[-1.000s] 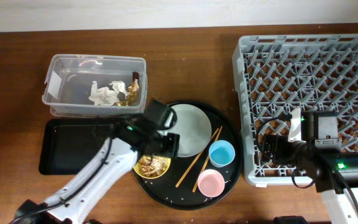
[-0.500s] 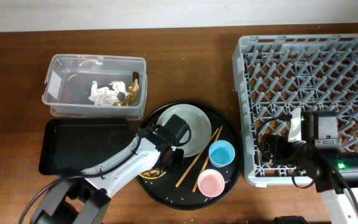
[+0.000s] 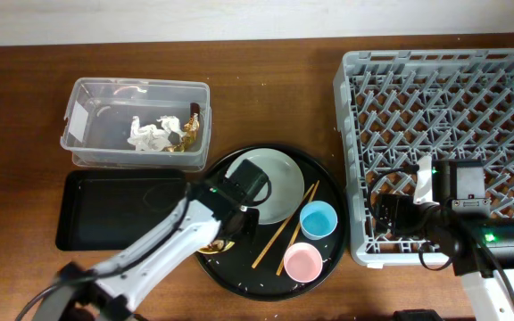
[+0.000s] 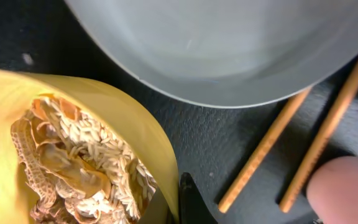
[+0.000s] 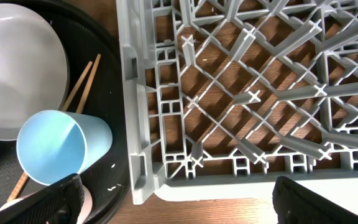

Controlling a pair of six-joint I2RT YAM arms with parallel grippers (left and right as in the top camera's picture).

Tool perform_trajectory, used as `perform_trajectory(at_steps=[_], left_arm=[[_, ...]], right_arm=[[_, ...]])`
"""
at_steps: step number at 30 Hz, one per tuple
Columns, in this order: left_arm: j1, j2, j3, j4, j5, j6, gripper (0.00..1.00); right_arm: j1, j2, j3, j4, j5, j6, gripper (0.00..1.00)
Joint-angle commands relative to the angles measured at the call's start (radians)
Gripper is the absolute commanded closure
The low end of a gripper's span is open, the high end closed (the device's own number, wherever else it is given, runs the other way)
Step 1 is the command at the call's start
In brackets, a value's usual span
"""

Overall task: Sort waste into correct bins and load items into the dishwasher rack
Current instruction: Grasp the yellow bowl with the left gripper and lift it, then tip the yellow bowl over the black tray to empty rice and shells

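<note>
The tray is to the left of my left gripper in the overhead view. I should swing my left gripper up over the rectangular tray (image 3: 120, 210), tip the bowl and let it go.
My left gripper (image 4: 178, 202) is shut on the rim of the yellow bowl (image 4: 123, 124), one black fingertip outside its wall. The bowl holds food scraps (image 4: 86, 168) with rice. In the overhead view the left arm covers most of the bowl (image 3: 206, 249). Close by lie the grey-green plate (image 3: 279, 183), the chopsticks (image 3: 288, 223), the blue cup (image 3: 318, 218) and the pink cup (image 3: 302, 261). My right gripper (image 5: 179, 202) stands open over the front left corner of the dishwasher rack (image 5: 241, 93), holding nothing.
All the dishes sit on a large round black tray (image 3: 266, 278). The clear tub (image 3: 87, 129) at the back left holds white tissue (image 3: 148, 134) and a brown-gold wrapper (image 3: 186, 134). A shallow black rectangular tray (image 3: 119, 209) lies in front of it.
My left gripper has come down at the bowl's right rim and closed on it. The right arm has not moved.
</note>
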Motion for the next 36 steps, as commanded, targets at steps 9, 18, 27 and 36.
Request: perform_trajectory(at_steps=[9, 18, 27, 36], left_arm=[[0.316, -0.250, 0.035, -0.034, 0.197, 0.233, 1.00], [0.721, -0.247, 0.001, -0.040, 0.669, 0.588, 1.00], [1.014, -0.245, -0.109, -0.032, 0.922, 0.681, 1.00], [1.177, -0.034, -0.133, -0.037, 1.123, 0.665, 1.00]], right_arm=[[0.005, -0.001, 0.018, -0.001, -0.006, 0.002, 0.02], [0.005, -0.001, 0.018, -0.004, -0.006, 0.002, 0.02], [0.005, -0.001, 0.018, -0.008, -0.006, 0.002, 0.02], [0.005, -0.001, 0.019, -0.008, -0.006, 0.002, 0.02]])
